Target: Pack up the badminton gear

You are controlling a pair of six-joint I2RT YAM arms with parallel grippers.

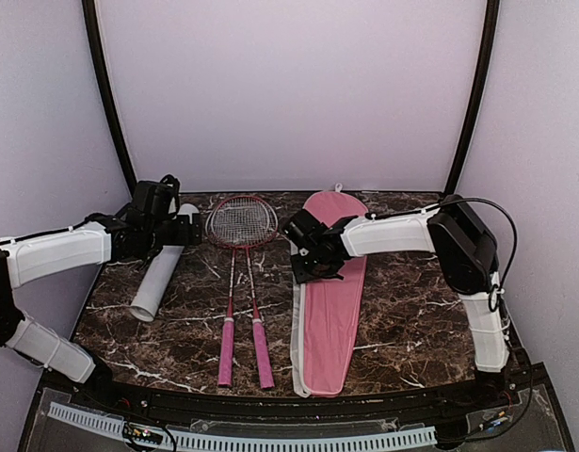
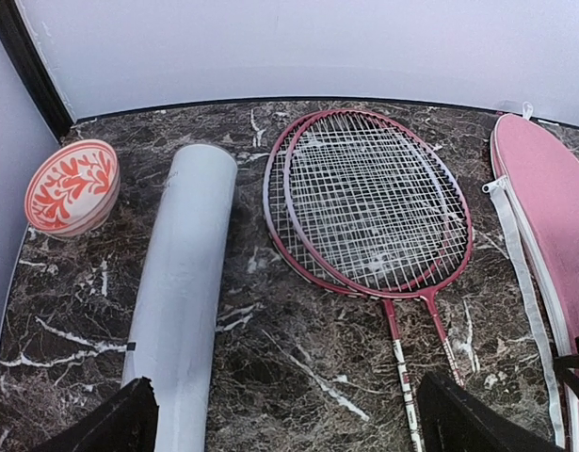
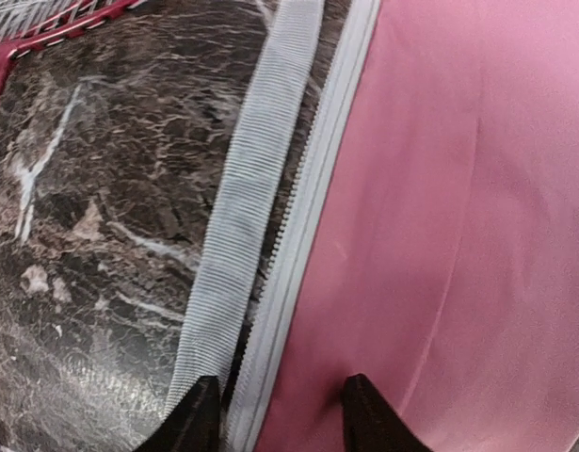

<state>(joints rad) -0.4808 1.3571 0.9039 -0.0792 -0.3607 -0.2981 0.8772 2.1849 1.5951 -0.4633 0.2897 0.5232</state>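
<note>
My left gripper moves down and to the right in the top view onto the cover-side racket's shaft next. That shaft lies below, toward the cover (image 1: 329, 301).
Two red-framed rackets (image 1: 242, 224) with pink handles (image 1: 261, 353) lie side by side mid-table; their heads also show in the left wrist view (image 2: 364, 198). The white tube (image 1: 160, 268) lies to their left (image 2: 181, 282). The pink cover (image 1: 329, 301) lies to their right, its zip edge unzipped (image 3: 270, 235). My left gripper (image 1: 187, 229) is wide open and empty (image 2: 289, 428), hovering between the tube's far end and the racket heads. My right gripper (image 1: 308, 256) is open (image 3: 280, 419), its fingertips down on either side of the cover's left zip edge. No shuttlecocks are in view.
A small round cap with a red pattern (image 2: 72, 186) sits at the back left corner beside the tube. White walls close the table on three sides. A black raised lip (image 1: 270, 410) runs along the near edge.
</note>
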